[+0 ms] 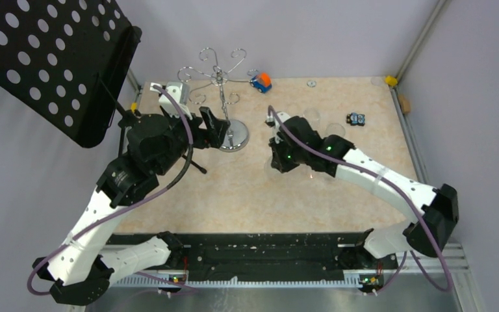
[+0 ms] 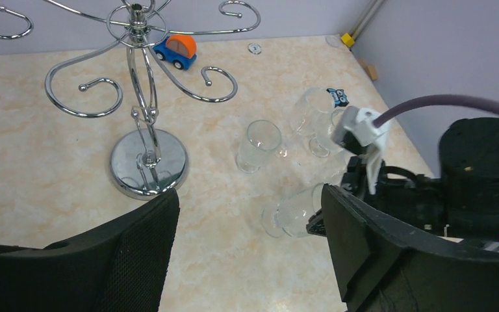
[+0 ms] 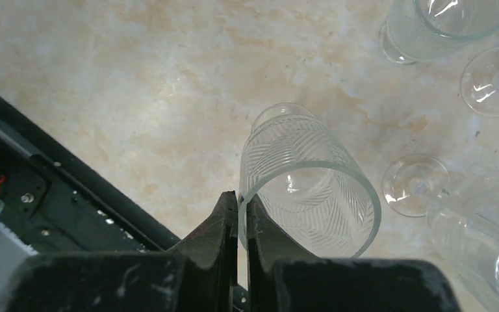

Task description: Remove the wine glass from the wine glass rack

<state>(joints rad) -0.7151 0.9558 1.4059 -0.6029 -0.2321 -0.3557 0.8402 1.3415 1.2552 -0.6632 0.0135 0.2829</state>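
Note:
Next I will tilt my right gripper to bring the clear wine glass upright and set its foot down on the bare table, since its bowl leans over.
The chrome wine glass rack (image 1: 220,79) stands at the back of the table on its round disc base (image 2: 148,162). No glass hangs on the scroll arms (image 2: 182,32) that show. My left gripper (image 2: 250,214) is open and empty, high above the table (image 1: 235,136). My right gripper (image 3: 242,201) is shut on the rim of a clear wine glass with a cut leaf pattern (image 3: 305,188), held tilted just above the table. That glass also shows in the left wrist view (image 2: 295,211). In the top view the right gripper (image 1: 278,161) is right of the rack.
Other clear glasses stand upright on the table right of the rack (image 2: 258,146) (image 2: 312,117), close to the held one (image 3: 429,26) (image 3: 481,234). A blue and orange toy car (image 1: 260,81) sits behind the rack. A black perforated music stand (image 1: 52,58) looms at the left.

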